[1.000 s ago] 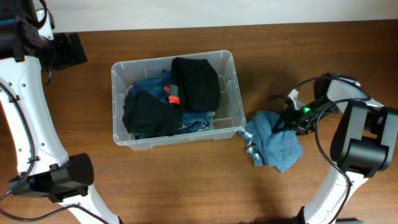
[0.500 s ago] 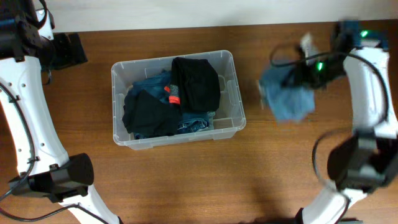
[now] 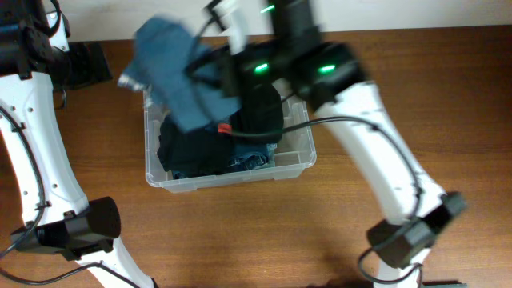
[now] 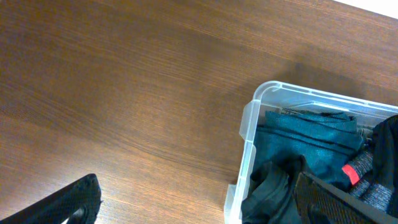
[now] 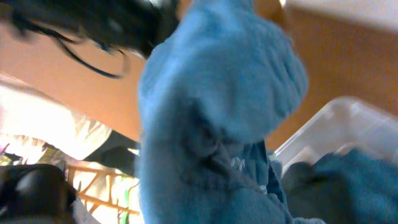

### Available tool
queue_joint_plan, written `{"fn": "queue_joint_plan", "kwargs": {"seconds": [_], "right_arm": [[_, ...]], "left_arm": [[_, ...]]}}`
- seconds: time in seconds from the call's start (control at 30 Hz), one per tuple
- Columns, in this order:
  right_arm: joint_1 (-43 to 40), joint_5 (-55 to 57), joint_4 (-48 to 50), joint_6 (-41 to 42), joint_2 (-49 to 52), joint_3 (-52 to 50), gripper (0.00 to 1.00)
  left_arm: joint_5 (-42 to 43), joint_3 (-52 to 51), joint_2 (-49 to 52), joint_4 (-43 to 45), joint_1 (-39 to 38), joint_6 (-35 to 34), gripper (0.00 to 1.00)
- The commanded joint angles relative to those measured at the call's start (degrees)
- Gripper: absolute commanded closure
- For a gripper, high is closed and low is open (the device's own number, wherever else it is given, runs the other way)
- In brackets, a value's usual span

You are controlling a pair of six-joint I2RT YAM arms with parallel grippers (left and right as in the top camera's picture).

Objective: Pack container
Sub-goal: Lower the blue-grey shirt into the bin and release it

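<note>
My right gripper needs to tilt down and lower the blue denim garment into the tub, on top of the black garments.
The clear plastic container (image 3: 152, 172) stands at the table's centre-left, holding black garments (image 3: 260, 112), folded denim (image 3: 250, 160) and a red label (image 3: 225, 126). My right gripper (image 3: 214, 66) reaches over the tub's far-left part, shut on a blue denim garment (image 3: 172, 64) that hangs above the rim. In the right wrist view the garment (image 5: 211, 124) fills the middle of the frame and hides the fingers; a tub corner (image 5: 348, 118) shows behind it. My left gripper (image 4: 199, 211) is open and empty, beside the tub's corner (image 4: 252, 124). It shows at the far left in the overhead view (image 3: 84, 64).
Bare brown wood table (image 3: 360, 200) lies right of and in front of the tub. The right arm's white links (image 3: 376, 152) cross above the table's right half. The left arm's white link (image 3: 32, 136) runs along the left edge.
The right arm has swung from the table's right side, with the blue garment lifted off the wood, to above the tub's far-left part. The left arm has not moved.
</note>
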Motion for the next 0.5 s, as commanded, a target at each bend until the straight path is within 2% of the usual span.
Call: {"fn": "queue_joint_plan", "kwargs": {"seconds": [0.0, 0.13, 0.27, 0.47], "right_arm": [[2.4, 14.6, 0.3, 4.9, 4.9, -0.3, 0.96], [2.5, 16.6, -1.2, 4.8, 11.8, -0.6, 0.96], [2.0, 24.2, -2.2, 1.0, 18.0, -0.8, 0.96], [0.2, 36.4, -8.6, 0.9, 21.7, -0.9, 0.96]], "left_arm": [[0.1, 0.7, -0.2, 0.1, 0.3, 0.1, 0.01], [0.1, 0.7, -0.2, 0.1, 0.3, 0.1, 0.01], [0.1, 0.7, -0.2, 0.1, 0.3, 0.1, 0.01], [0.1, 0.7, -0.2, 0.1, 0.3, 0.1, 0.01]]}}
